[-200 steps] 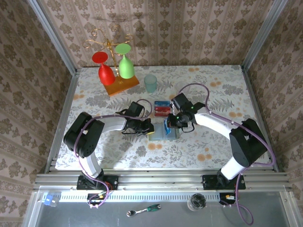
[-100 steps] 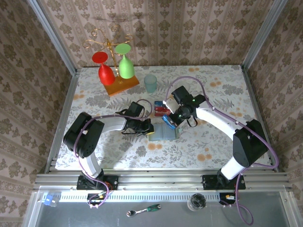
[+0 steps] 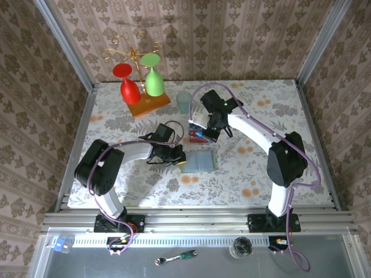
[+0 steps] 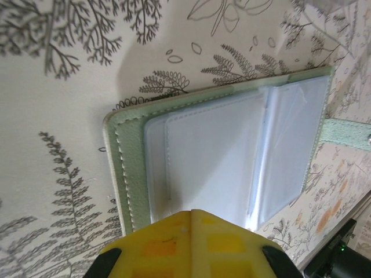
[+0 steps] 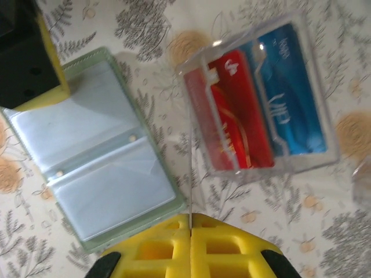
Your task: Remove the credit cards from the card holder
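The red card (image 5: 240, 110) is in the way, and the blue card lies outward and below. My right gripper should move outward past the red card and down next, and release its card onto the blue one.
The card holder (image 3: 200, 161) lies open on the table, pale green with clear pockets (image 4: 232, 156), and those pockets (image 5: 93, 156) look bare. My left gripper (image 4: 191, 212) is shut, its yellow tips resting on the holder's near panel by the left edge (image 3: 181, 156). My right gripper (image 5: 190, 215) is shut on a thin credit card (image 5: 190, 168) seen edge-on. It hangs over the near edge of a clear tray (image 5: 316, 159). In the tray lie a red credit card (image 5: 240, 110) and a blue one (image 5: 290, 92). From above, the right gripper (image 3: 204, 130) is at the tray (image 3: 191, 125).
A teal cup (image 3: 184, 102) stands just behind the tray. A gold rack on an orange base (image 3: 149, 104) holds a red glass (image 3: 128, 87) and a green glass (image 3: 153, 78) at the back left. Metal frame rails line the table's sides.
My right gripper has lifted a blue card away from the holder and carried it back to the clear tray. The left gripper has stayed on the holder.
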Controlling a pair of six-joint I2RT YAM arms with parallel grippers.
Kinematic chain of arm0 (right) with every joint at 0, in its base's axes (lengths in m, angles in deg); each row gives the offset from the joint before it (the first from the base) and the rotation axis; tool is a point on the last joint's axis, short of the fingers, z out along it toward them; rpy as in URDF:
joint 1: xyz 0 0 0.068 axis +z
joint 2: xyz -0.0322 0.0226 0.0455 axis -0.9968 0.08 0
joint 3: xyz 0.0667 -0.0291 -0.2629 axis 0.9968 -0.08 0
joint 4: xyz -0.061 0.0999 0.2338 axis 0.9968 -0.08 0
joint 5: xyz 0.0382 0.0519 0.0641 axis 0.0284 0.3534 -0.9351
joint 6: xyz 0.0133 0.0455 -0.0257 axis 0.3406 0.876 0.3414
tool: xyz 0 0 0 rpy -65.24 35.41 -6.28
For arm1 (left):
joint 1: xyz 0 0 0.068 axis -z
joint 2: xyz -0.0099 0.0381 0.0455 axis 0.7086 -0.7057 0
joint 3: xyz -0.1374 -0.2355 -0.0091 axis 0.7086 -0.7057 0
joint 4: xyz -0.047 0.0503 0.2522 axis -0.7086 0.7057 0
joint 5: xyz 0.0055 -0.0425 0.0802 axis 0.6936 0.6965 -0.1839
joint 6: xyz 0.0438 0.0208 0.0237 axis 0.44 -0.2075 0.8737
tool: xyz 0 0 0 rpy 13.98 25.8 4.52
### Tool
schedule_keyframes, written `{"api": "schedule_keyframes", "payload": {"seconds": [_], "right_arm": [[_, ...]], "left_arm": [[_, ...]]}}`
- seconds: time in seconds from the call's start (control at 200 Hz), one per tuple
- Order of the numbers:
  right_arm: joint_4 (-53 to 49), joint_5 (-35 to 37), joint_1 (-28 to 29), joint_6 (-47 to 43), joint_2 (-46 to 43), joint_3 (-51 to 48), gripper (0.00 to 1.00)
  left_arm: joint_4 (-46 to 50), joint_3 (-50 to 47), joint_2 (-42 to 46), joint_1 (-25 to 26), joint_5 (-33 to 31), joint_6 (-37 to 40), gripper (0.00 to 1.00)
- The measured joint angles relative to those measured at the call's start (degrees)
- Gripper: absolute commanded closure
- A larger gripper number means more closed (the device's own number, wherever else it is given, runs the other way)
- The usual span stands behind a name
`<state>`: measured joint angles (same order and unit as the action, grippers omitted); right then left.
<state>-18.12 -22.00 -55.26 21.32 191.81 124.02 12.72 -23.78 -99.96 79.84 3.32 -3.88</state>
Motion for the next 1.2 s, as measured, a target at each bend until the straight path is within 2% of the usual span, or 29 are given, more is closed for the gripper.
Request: {"api": "schedule_keyframes", "payload": {"seconds": [0.485,0.92,1.06,1.2], "right_arm": [[-4.57,0.46,-2.86,-8.5,13.77,20.06,0.93],[-5.97,0.42,-3.61,-11.39,20.63,25.66,0.88],[-6.69,0.46,-3.93,-11.45,21.0,25.68,0.79],[-6.97,0.59,-4.28,-11.61,21.0,25.68,0.76]], "left_arm": [[1.11,-3.08,6.64,-3.02,-0.66,-0.02,0.97],[0.9,-7.21,9.97,-6.12,-1.29,-0.04,0.97],[0.9,-7.21,9.99,-6.73,-1.27,-0.04,0.97],[0.9,-7.21,9.99,-7.28,-1.29,-0.02,0.97]]}}
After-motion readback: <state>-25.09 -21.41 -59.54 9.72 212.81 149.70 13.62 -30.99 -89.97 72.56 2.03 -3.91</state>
